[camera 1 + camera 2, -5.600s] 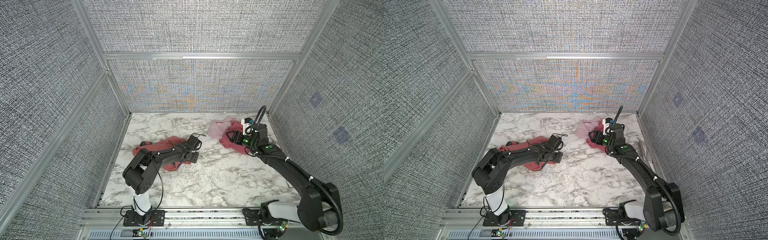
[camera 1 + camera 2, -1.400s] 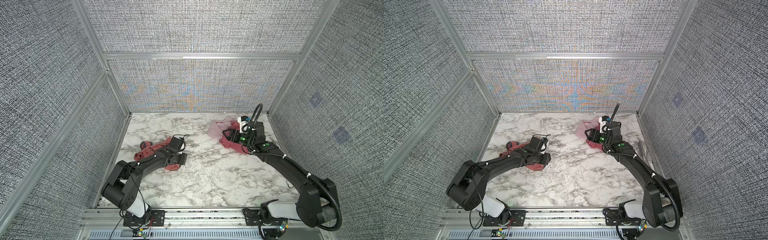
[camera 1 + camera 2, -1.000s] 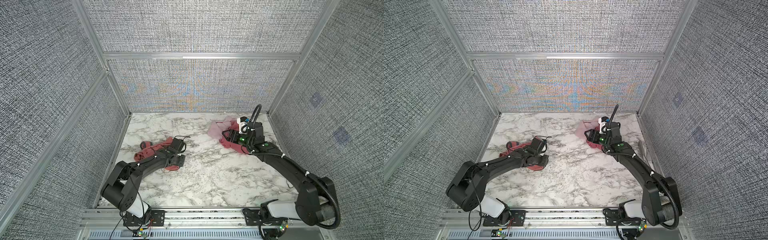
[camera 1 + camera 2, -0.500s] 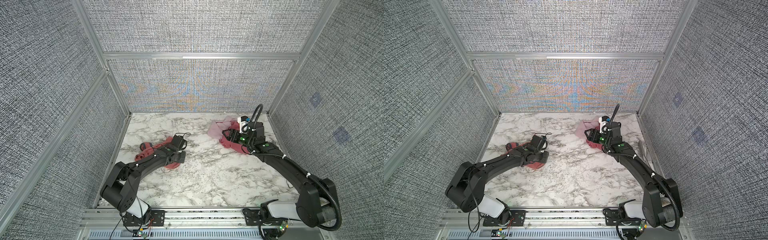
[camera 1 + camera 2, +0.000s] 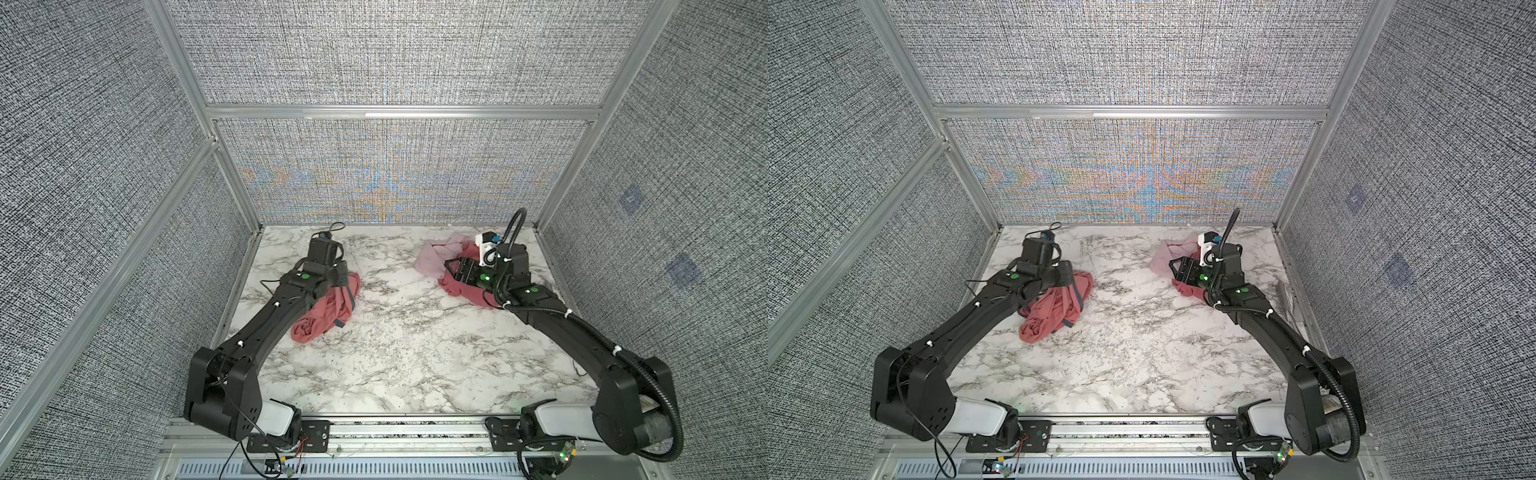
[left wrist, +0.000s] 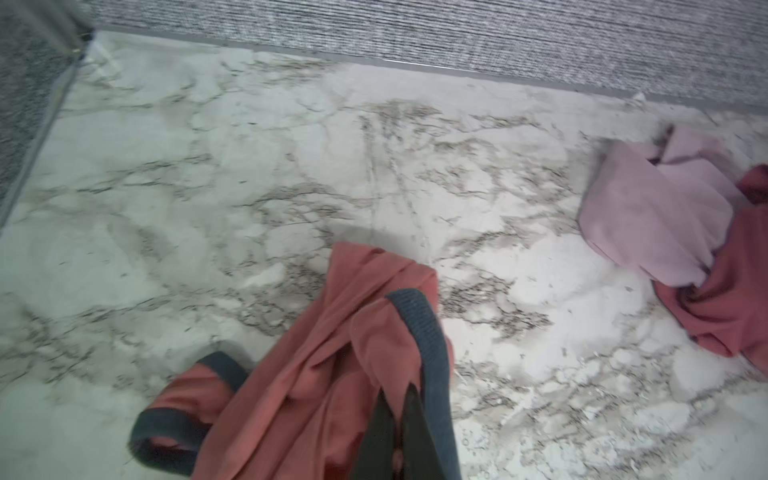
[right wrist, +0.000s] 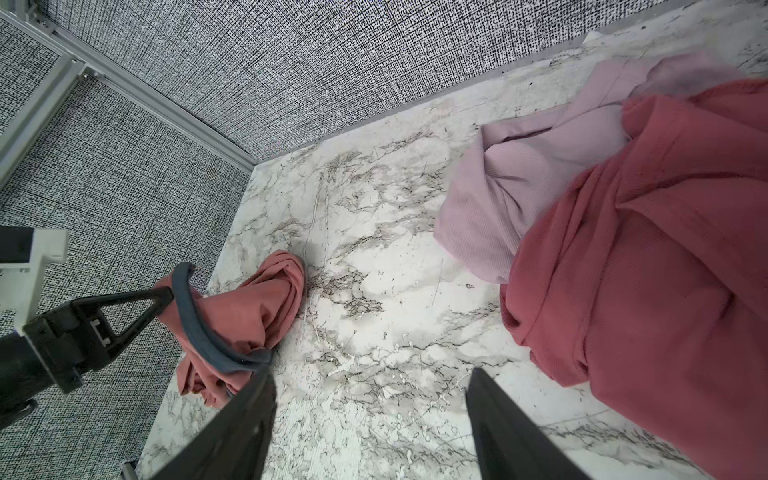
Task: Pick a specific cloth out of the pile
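My left gripper will come down toward the cloth's resting lower end [image 5: 320, 320] [image 6: 276, 408] and let go of the fold on top of the table, since bare marble separates the cloth from the pile.
The cloth [image 5: 326, 309], coral-pink with grey-blue trim bands, hangs in a stretched bunch at the left of the marble table in both top views [image 5: 1054, 309]. Its lower end rests on the table. My left gripper [image 5: 345, 283] is shut on a fold near its trimmed upper edge. In the left wrist view, the closed left gripper [image 6: 401, 397] pinches coral fabric of the cloth [image 6: 316, 374]. My right gripper [image 7: 372, 376] stands open with bare marble between its fingers, beside the pile at the back right. The right wrist view also shows the cloth [image 7: 249, 316] in the left gripper [image 7: 164, 299].
The pile at the back right holds a rose-red cloth [image 5: 463, 291] and a pale pink cloth [image 5: 430, 259] half under it. The right gripper [image 5: 1177, 266] hovers over their left edge. Grey fabric walls with metal frames enclose the table [image 5: 415, 353] on three sides.
My left gripper has shut on the coral-pink cloth and risen toward the back, pulling the cloth up into a hanging bunch. The right arm has stayed put.
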